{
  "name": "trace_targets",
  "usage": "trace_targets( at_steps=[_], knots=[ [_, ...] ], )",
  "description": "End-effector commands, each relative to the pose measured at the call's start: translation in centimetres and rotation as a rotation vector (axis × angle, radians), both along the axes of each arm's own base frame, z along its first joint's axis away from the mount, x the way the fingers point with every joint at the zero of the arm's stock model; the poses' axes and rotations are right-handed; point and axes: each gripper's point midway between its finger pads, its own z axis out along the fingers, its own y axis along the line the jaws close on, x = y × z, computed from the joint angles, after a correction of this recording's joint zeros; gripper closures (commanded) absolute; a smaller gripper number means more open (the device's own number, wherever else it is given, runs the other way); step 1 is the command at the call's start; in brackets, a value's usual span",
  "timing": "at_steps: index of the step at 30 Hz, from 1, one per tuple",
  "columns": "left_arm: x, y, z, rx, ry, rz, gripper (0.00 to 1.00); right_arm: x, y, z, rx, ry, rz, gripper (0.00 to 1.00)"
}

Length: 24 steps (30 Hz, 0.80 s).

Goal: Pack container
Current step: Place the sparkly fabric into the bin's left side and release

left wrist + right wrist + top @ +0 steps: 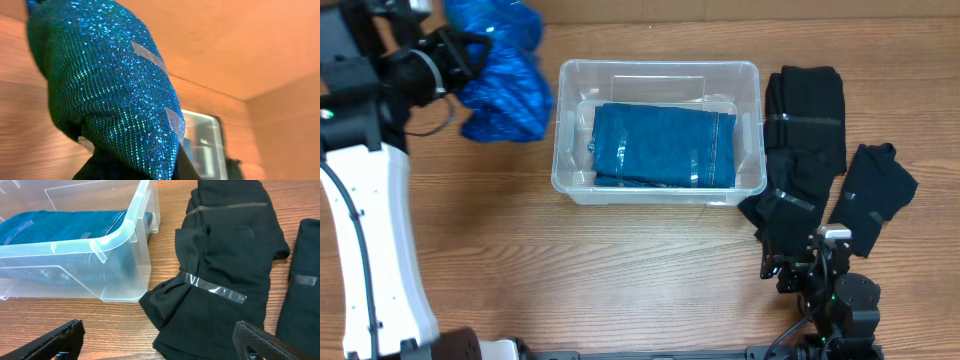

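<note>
Next, my left gripper moves to the right in the overhead view and lowers to release the garment into the container's closer end [602, 135], since room remains above the denim.
The clear plastic container [575, 185] sits mid-table with a folded blue denim garment [660, 145] inside; it also shows in the right wrist view [115, 240]. My left gripper [460, 50] is shut on a sparkly blue garment [505, 75], held up at the far left of the container; the fabric covers part of the left wrist view [110, 95], and the fingers partly show at the bottom edge. My right gripper [798, 268] is open and empty at the near right, just short of a folded black garment [805, 140] that also shows in the right wrist view [225, 265].
A second, smaller black garment [875, 195] lies right of the first. Both have clear tape strips. Bare wood table [600, 270] lies in front of the container.
</note>
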Motion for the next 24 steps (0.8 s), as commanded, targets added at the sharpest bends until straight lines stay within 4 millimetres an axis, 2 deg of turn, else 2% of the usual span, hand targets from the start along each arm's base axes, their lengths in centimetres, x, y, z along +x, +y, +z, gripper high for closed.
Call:
trace_targets(
  at_steps=[1,3,4,6,7,10,12,14,15,16,17,18,20,22,24],
  knots=[
    [0.1,-5.1,0.2,-0.067,0.067,0.036,0.96,0.0,-0.1,-0.6,0.001,0.008,-0.005,0.0],
    [0.4,-8.3,-1.4,-0.05,0.115,0.026,0.96,0.0,-0.1,-0.6,0.0,0.008,-0.005,0.0],
    [0.8,-10.6,-2.9,-0.044,0.162,0.032,0.96,0.0,-0.1,-0.6,0.0,0.008,-0.005,0.0],
    [1.3,-13.4,-5.7,-0.004,0.228,0.05,0.96,0.0,-0.1,-0.6,0.001,0.008,-0.005,0.0],
    [1.7,-14.8,-7.8,0.012,0.278,0.07,0.96,0.0,-0.1,-0.6,0.0,0.008,-0.005,0.0],
    [2.7,-17.2,-12.5,0.035,0.376,0.057,0.96,0.0,-0.1,-0.6,0.0,0.008,-0.005,0.0],
    [3.4,-16.8,-15.5,0.085,0.428,0.089,0.96,0.0,-0.1,-0.6,0.0,0.008,-0.005,0.0],
    [3.7,-16.3,-16.5,0.121,0.434,0.1,0.96,0.0,-0.1,-0.6,0.0,0.008,-0.005,0.0],
    [3.6,-16.1,-16.7,0.134,0.44,0.09,0.84,0.0,-0.1,-0.6,0.0,0.008,-0.005,0.0],
    [3.1,-15.8,-16.8,0.143,0.457,0.079,0.57,0.0,-0.1,-0.6,0.0,0.008,-0.005,0.0],
    [2.3,-15.2,-17.2,0.162,0.494,0.077,0.43,0.0,-0.1,-0.6,0.0,0.008,-0.005,0.0],
    [1.2,-13.9,-17.5,0.203,0.534,0.071,0.46,0.0,-0.1,-0.6,0.0,0.008,-0.005,0.0],
    [0.5,-12.5,-17.3,0.231,0.545,0.066,0.5,0.0,-0.1,-0.6,0.001,0.008,-0.005,0.0],
    [0.5,-11.5,-16.0,0.226,0.519,0.082,0.5,0.0,-0.1,-0.6,0.001,0.008,-0.005,0.0],
    [0.8,-10.5,-14.0,0.23,0.451,0.116,0.48,0.0,-0.1,-0.6,0.001,0.008,-0.005,0.0]
  ],
)
